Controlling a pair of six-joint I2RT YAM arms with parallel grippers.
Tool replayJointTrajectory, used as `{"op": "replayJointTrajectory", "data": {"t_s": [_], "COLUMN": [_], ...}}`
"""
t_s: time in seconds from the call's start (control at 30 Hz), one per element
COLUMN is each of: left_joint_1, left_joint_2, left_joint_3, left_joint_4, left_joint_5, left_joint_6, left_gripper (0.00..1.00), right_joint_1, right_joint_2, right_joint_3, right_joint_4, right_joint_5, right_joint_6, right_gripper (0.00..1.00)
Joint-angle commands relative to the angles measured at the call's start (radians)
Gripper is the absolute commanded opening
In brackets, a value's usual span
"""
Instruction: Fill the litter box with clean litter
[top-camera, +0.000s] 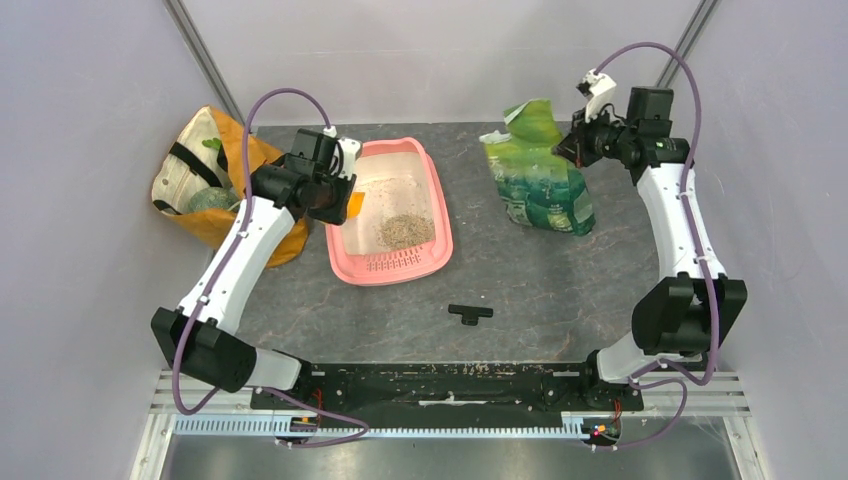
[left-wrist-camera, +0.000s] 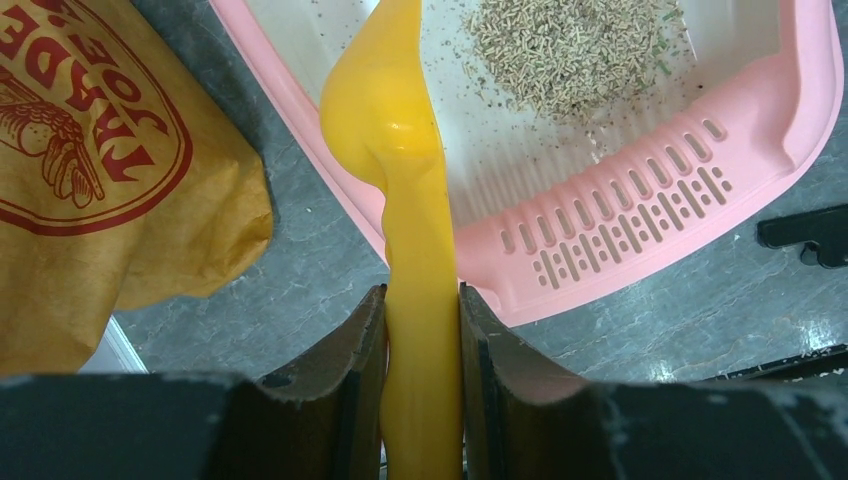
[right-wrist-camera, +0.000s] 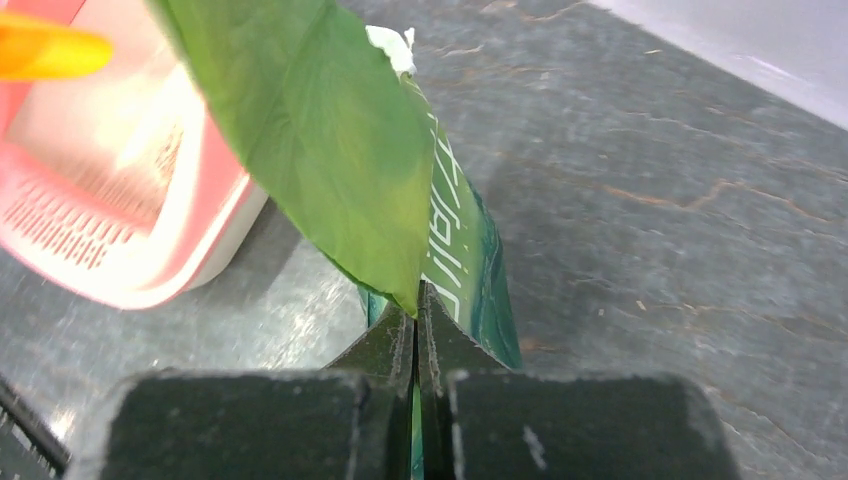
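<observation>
The bare tabletop beyond is to the left gripper's right in the top view, so the left gripper should next move across the litter box (top-camera: 440, 225), then go down to let go of the scoop.
The pink litter box (top-camera: 440, 225) lies at mid-table, slotted lip toward me; it also shows in the left wrist view (left-wrist-camera: 640, 215) and the right wrist view (right-wrist-camera: 195, 265). A pile of grey-beige litter (top-camera: 405, 231) lies inside near the lip, also in the left wrist view (left-wrist-camera: 575, 50). My left gripper (top-camera: 345, 200) is shut on an orange scoop (left-wrist-camera: 410, 200) at the box's left rim; the scoop also shows in the top view (top-camera: 354, 204). My right gripper (top-camera: 572, 146) is shut on the top edge of the green foil bag (top-camera: 540, 175), which also shows in the right wrist view (right-wrist-camera: 330, 140).
An orange-tan fabric bag (top-camera: 205, 190) stands left of the litter box, close to my left arm. A small black T-shaped part (top-camera: 470, 314) lies on the table in front of the box. Grey walls close in the back and sides.
</observation>
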Motion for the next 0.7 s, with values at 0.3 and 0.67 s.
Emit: {"op": "replayJointTrajectory", "data": {"t_s": [0.3, 0.67], "left_joint_1": [0.007, 0.043], "left_joint_2": [0.025, 0.046], "left_joint_3": [0.098, 0.12], "left_joint_4": [-0.028, -0.063], "left_joint_5": [0.077, 0.208], "left_joint_6": [0.001, 0.021], "left_gripper": [0.02, 0.02], "right_joint_1": [-0.175, -0.273], "right_joint_2": [0.042, -0.021], "right_joint_3": [-0.126, -0.36], "right_joint_4": [0.505, 0.325], "right_joint_5": [0.003, 0.03], "right_joint_6": [0.212, 0.044], "right_gripper": [0.0, 0.04]}}
